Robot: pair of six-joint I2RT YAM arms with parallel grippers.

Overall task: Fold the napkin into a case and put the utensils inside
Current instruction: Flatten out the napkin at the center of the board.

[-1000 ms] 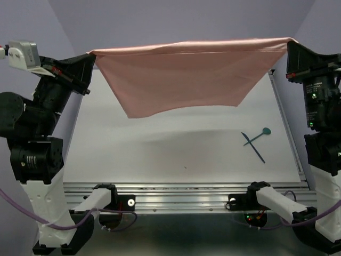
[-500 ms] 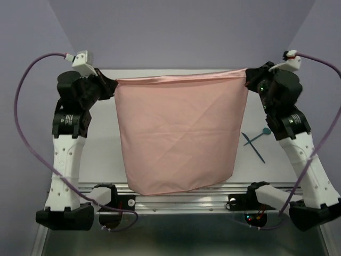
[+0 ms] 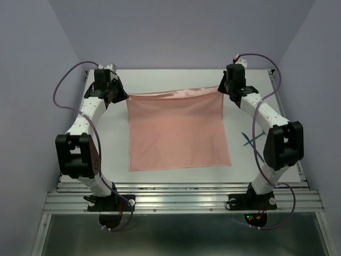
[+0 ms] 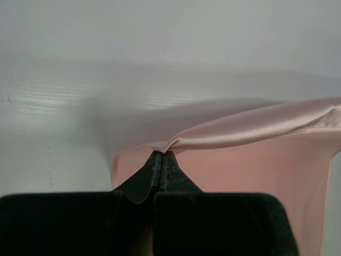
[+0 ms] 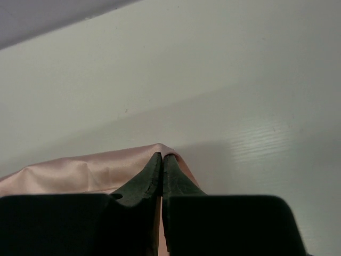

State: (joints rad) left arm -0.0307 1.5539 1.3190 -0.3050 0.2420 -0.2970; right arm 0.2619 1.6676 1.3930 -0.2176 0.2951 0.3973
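The napkin [image 3: 178, 130] lies unfolded, so my right gripper should bring its held corner back over it, down to its near corner by the utensils, and let go.
The salmon-pink napkin [image 3: 178, 130] slopes down from the grippers, with only its near part on the white table [image 3: 106, 160]. My left gripper [image 3: 124, 96] is shut on its far left corner, and the pinched cloth [image 4: 250, 128] shows at the tips in the left wrist view. My right gripper [image 3: 221, 88] is shut on the far right corner, with the cloth [image 5: 80, 170] draped over the tips in the right wrist view. The far edge is held slightly raised between the two grippers. The dark-teal utensils [image 3: 249, 140] lie to the right of the napkin, partly hidden behind the right arm.
The right arm's elbow [image 3: 282, 144] hangs over the table's right side above the utensils. The left arm's elbow [image 3: 77, 154] is at the left side. A metal rail [image 3: 181, 197] runs along the near edge. Purple cables [image 3: 64, 88] loop off both wrists.
Both grippers carried the hanging napkin away from the camera and down to the far part of the table. The cloth went from hanging to partly laid down, its far edge still held up.
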